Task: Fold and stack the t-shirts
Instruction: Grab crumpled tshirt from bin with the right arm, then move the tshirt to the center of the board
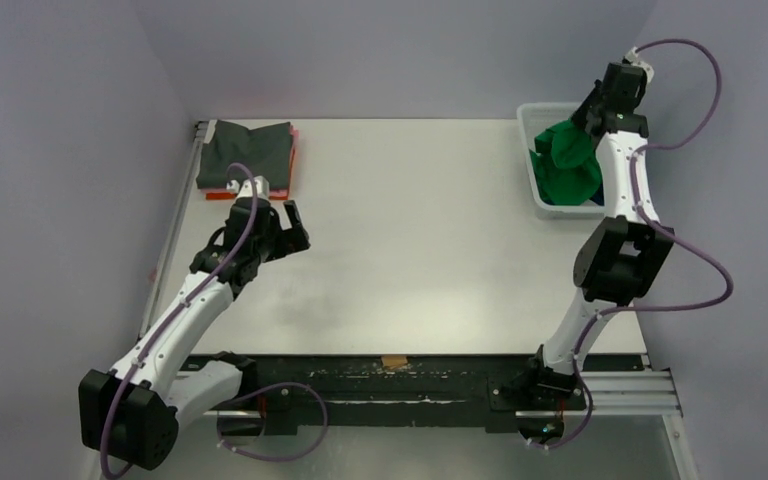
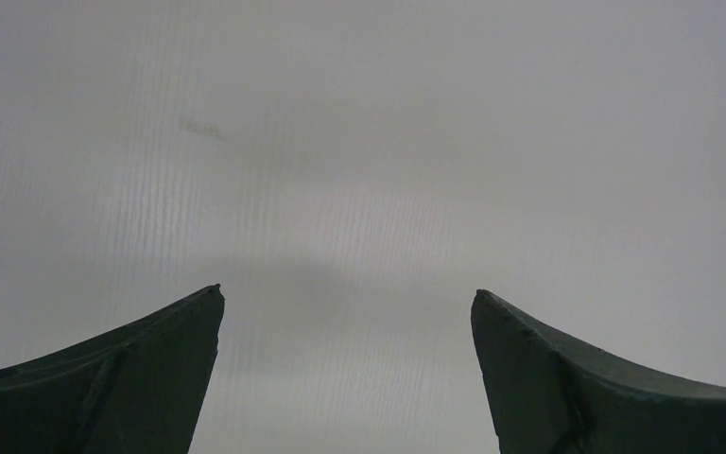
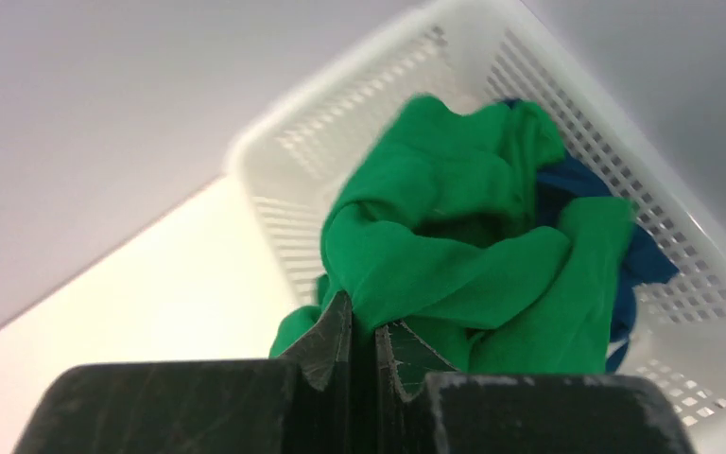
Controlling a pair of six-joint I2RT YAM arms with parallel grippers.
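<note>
The table's middle (image 1: pixel 406 238) is bare, so next I should lift my right gripper from the basket, swing it toward the stack, then move it back and down over that space.
My right gripper (image 1: pixel 582 128) is shut on the bright green t-shirt (image 1: pixel 566 160) and holds it bunched up above the white lattice basket (image 1: pixel 533 160) at the back right. In the right wrist view the jaws (image 3: pixel 363 317) pinch a fold of the green t-shirt (image 3: pixel 454 246), and a blue t-shirt (image 3: pixel 643 255) lies under it in the basket (image 3: pixel 274 189). A folded stack sits at the back left, with the dark grey t-shirt (image 1: pixel 248 153) on top and pink and orange edges (image 1: pixel 285 190) showing below. My left gripper (image 1: pixel 295 228) is open and empty over the bare table (image 2: pixel 359 189), just in front of the stack.
A metal rail (image 1: pixel 175 230) runs along the table's left edge. A black strip (image 1: pixel 390 385) with a small tan tag lies along the near edge between the arm bases. Grey walls close in the back and both sides.
</note>
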